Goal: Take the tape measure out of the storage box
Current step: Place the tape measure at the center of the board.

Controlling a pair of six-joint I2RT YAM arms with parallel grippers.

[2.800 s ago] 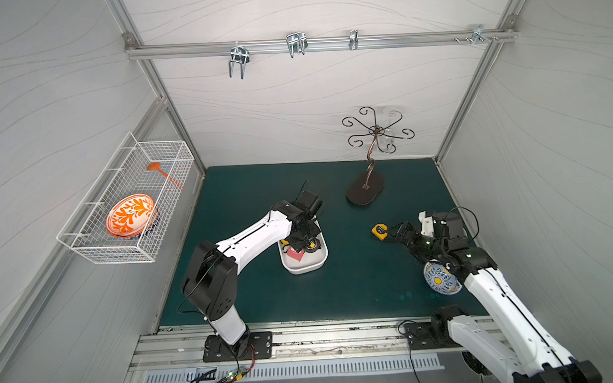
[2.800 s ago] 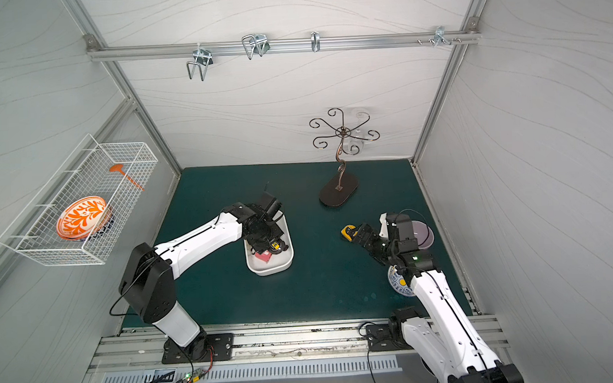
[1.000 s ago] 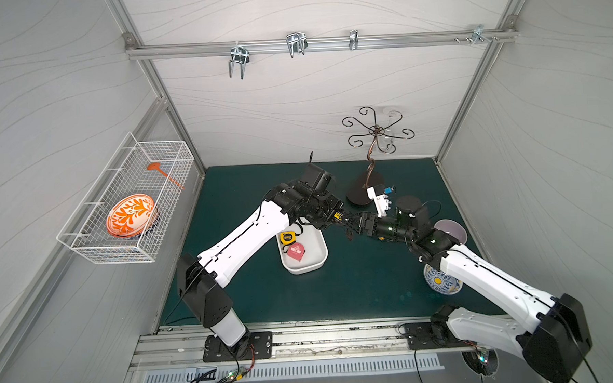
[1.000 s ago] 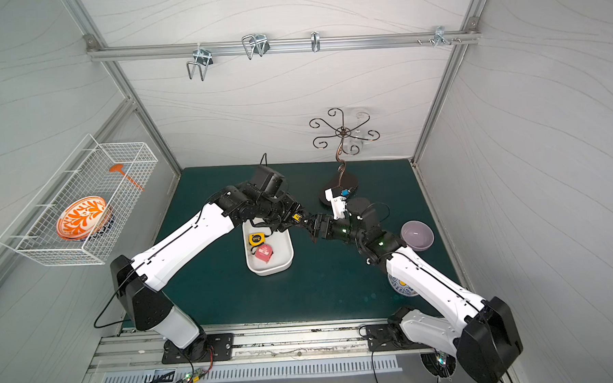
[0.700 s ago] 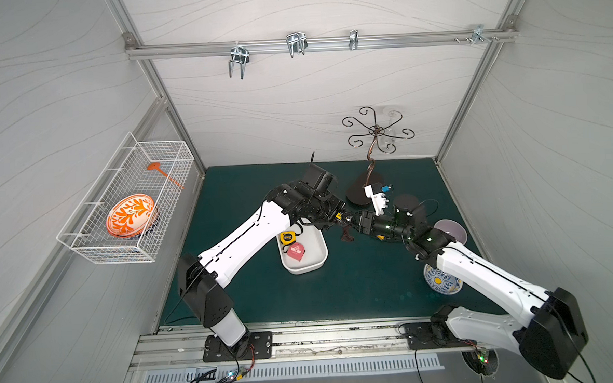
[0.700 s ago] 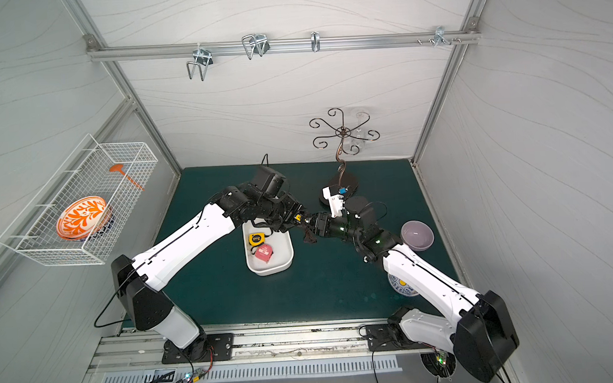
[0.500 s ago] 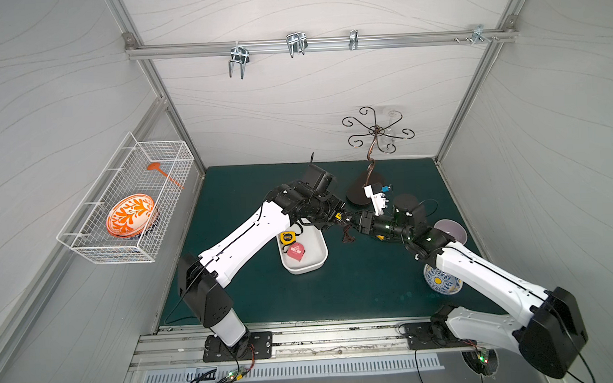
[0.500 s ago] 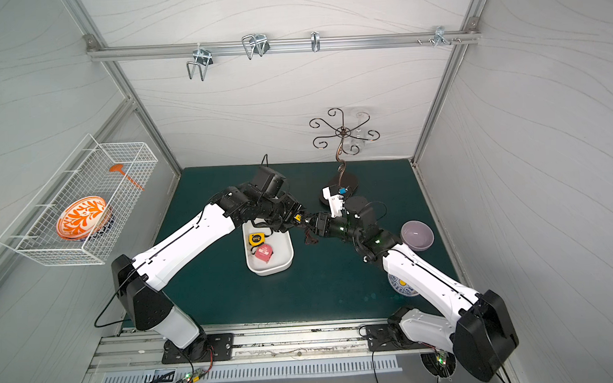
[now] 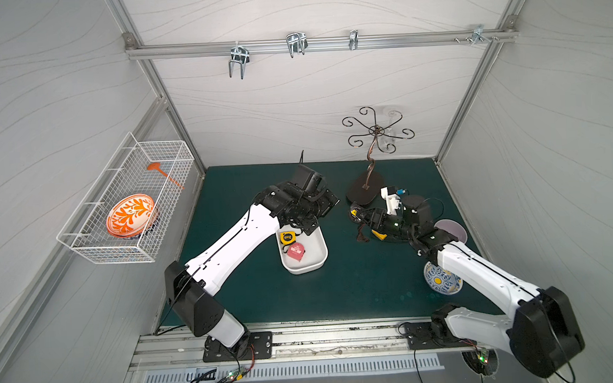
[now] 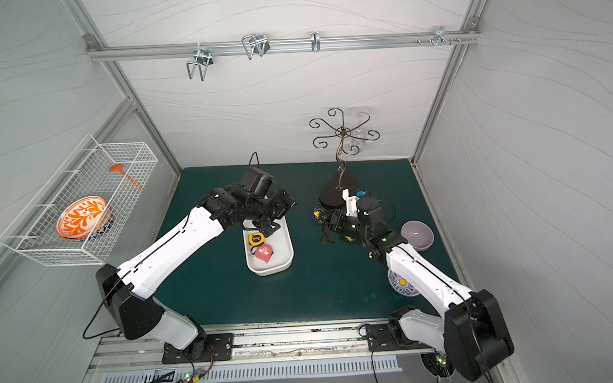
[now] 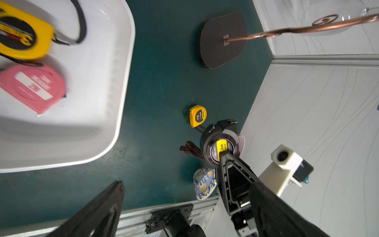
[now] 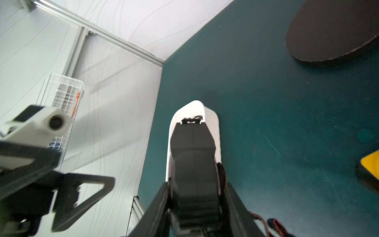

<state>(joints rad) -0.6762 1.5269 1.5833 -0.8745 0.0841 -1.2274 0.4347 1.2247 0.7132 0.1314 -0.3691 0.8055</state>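
Observation:
I will lower the hanging black tape measure onto the open mat and release it, since the mat is below my right gripper, clear of the white box.
The white storage box (image 9: 320, 266) (image 10: 287, 261) (image 11: 123, 82) sits mid-table on the green mat. A yellow tape measure (image 9: 287, 237) (image 10: 255, 239) (image 11: 22, 41) and a pink one (image 9: 296, 252) (image 11: 30, 86) lie inside it. A black tape measure (image 11: 221, 149) (image 12: 192, 160) with a yellow label hangs above the mat right of the box, its dark red strap (image 9: 362, 235) dangling. My right gripper (image 9: 357, 216) (image 12: 194, 184) is shut on it. My left gripper (image 9: 330, 203) (image 11: 182, 188) stands open and empty just left of it, over the box's far end.
Another yellow tape measure (image 11: 198, 116) lies on the mat below my right gripper. Close by are a wire stand's dark base (image 9: 365, 193), a lilac bowl (image 9: 450, 228) and a blue patterned bowl (image 9: 440, 282). A wire basket (image 9: 128, 214) hangs on the left wall.
My left gripper has opened and let go of the black tape measure. My right gripper has shut on it and drawn it a little to the right, away from the left one.

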